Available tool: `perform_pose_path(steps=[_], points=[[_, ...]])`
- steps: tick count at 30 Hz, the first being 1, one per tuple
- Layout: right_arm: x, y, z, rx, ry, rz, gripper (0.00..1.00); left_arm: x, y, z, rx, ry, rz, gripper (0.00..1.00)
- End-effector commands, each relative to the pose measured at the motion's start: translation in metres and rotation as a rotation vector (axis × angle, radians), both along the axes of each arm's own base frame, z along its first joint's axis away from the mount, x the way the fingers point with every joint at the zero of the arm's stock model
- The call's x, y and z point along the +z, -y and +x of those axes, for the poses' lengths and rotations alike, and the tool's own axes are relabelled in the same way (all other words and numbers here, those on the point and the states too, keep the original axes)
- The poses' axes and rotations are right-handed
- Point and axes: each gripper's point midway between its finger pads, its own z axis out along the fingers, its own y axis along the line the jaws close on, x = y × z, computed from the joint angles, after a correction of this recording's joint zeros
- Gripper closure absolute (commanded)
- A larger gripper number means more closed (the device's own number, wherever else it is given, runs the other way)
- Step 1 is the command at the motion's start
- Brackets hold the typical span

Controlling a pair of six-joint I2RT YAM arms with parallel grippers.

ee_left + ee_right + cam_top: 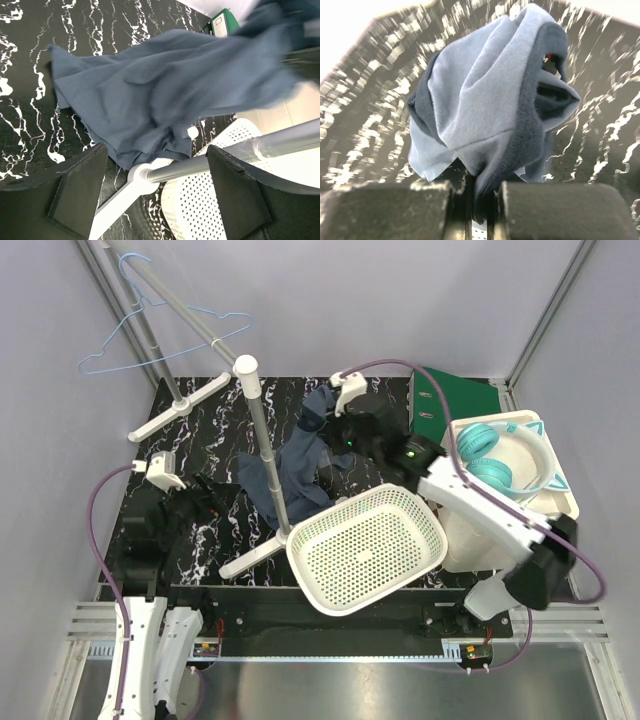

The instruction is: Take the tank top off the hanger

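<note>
The empty white basket (pixel 367 546) sits below my right gripper and back, so next my gripper needs to carry the tank top back over the basket's open inside, lower it and release.
The dark navy tank top (pixel 293 478) lies bunched on the black marble table, behind the stand pole, with one end lifted. My right gripper (pixel 330 426) is shut on that lifted end; in the right wrist view the cloth (pixel 485 95) balloons just above the closed gripper (pixel 482 210). My left gripper (pixel 212 496) is open and empty to the left of the cloth; in its wrist view the tank top (pixel 160 95) lies beyond the gripper (pixel 157 195). The light-blue wire hanger (pixel 130 340) hangs bare on the rail at the far left, apart from the cloth.
The white-and-grey stand pole (pixel 265 440) rises mid-table, with white feet (pixel 180 405). A white perforated basket (pixel 365 545) sits tilted at the front. A green binder (pixel 445 405) and a white box with teal headphones (pixel 500 455) are at the right.
</note>
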Motion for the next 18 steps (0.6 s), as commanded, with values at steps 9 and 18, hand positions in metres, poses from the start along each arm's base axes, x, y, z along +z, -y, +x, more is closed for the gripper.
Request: perform_pose_path(steps=[9, 18], points=[[0.130, 0.089, -0.089, 0.019, 0.197, 0.228, 1.00, 0.012, 0.013, -0.003, -0.079, 0.041, -0.028, 0.17], [0.209, 0.138, -0.141, 0.047, 0.334, 0.350, 1.00, 0.015, 0.019, -0.002, -0.103, 0.041, -0.063, 0.17]])
